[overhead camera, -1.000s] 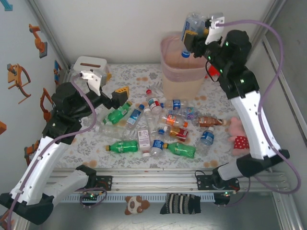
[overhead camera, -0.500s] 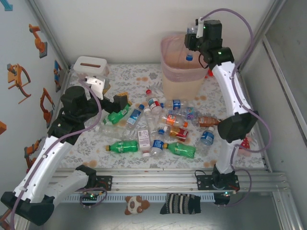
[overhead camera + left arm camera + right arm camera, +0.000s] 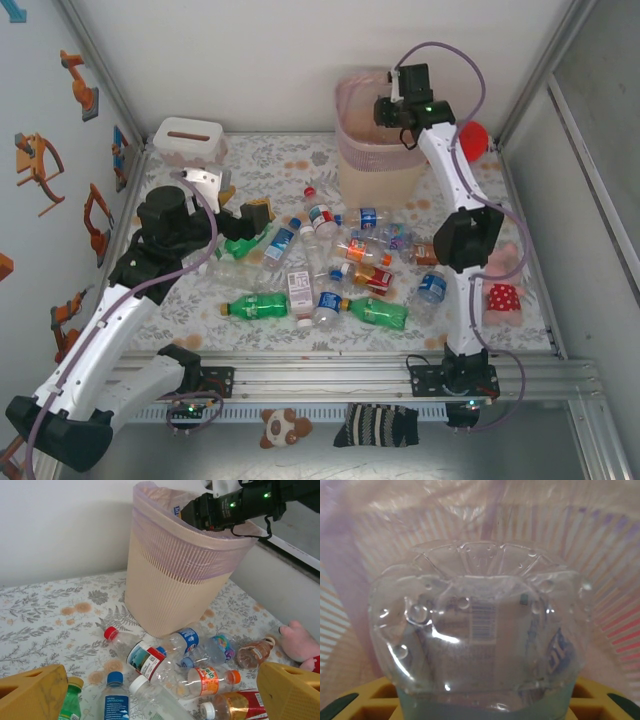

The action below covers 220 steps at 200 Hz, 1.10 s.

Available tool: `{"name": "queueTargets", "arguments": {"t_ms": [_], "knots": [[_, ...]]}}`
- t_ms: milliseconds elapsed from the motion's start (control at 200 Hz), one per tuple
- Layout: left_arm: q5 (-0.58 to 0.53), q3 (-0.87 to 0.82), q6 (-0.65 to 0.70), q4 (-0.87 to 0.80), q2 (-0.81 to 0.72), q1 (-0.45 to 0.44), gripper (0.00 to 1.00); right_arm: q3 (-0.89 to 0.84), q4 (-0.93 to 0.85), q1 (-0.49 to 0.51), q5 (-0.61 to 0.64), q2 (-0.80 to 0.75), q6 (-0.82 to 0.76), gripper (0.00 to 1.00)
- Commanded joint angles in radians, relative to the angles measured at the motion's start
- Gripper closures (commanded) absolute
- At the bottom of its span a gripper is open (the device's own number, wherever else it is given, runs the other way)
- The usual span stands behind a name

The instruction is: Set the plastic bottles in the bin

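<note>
The clear plastic bottle is already inside the bin's rim, so my right gripper will next move back slightly within the bin's opening and release it over the bin's lined hollow [image 3: 366, 117].
The bin [image 3: 378, 150], pale pink-beige with a clear liner, stands at the back of the table. My right gripper [image 3: 388, 108] reaches into its mouth. In the right wrist view my right gripper [image 3: 480, 702] is shut on a clear plastic bottle [image 3: 480, 640], base toward the camera, with the lined bin wall [image 3: 600, 555] behind it. Several plastic bottles [image 3: 350, 255] lie scattered on the table, among them a green one [image 3: 258, 305]. My left gripper [image 3: 248, 214] hangs open over the pile's left side. In the left wrist view, bottles [image 3: 150, 662] lie between its yellow fingers [image 3: 32, 695], with the bin [image 3: 170, 580] beyond.
A white tissue box [image 3: 187, 140] sits at the back left. A red balloon-like toy [image 3: 472, 138] is right of the bin. A pink plush [image 3: 498, 280] lies by the right edge. A small plush [image 3: 283, 428] and a striped cloth [image 3: 380, 425] lie below the front rail.
My right arm has swung left and down, carrying the bottle from above the bin into its mouth. My left gripper has drifted slightly lower over the bottles.
</note>
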Motion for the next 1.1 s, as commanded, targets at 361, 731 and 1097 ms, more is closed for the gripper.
{"name": "queueTargets", "arguments": {"t_ms": [361, 731, 1097], "knots": [[-0.013, -0.023, -0.072, 0.006, 0.012, 0.003, 0.03, 0.083, -0.21, -0.036, 0.003, 0.104, -0.016, 0.67], [-0.069, 0.003, -0.032, -0.14, 0.044, 0.003, 0.03, 0.083, -0.335, -0.037, 0.067, 0.088, 0.002, 0.63], [-0.134, 0.079, 0.012, -0.334, 0.163, 0.004, 0.03, 0.101, -0.338, -0.037, 0.057, 0.023, 0.013, 0.41]]}}
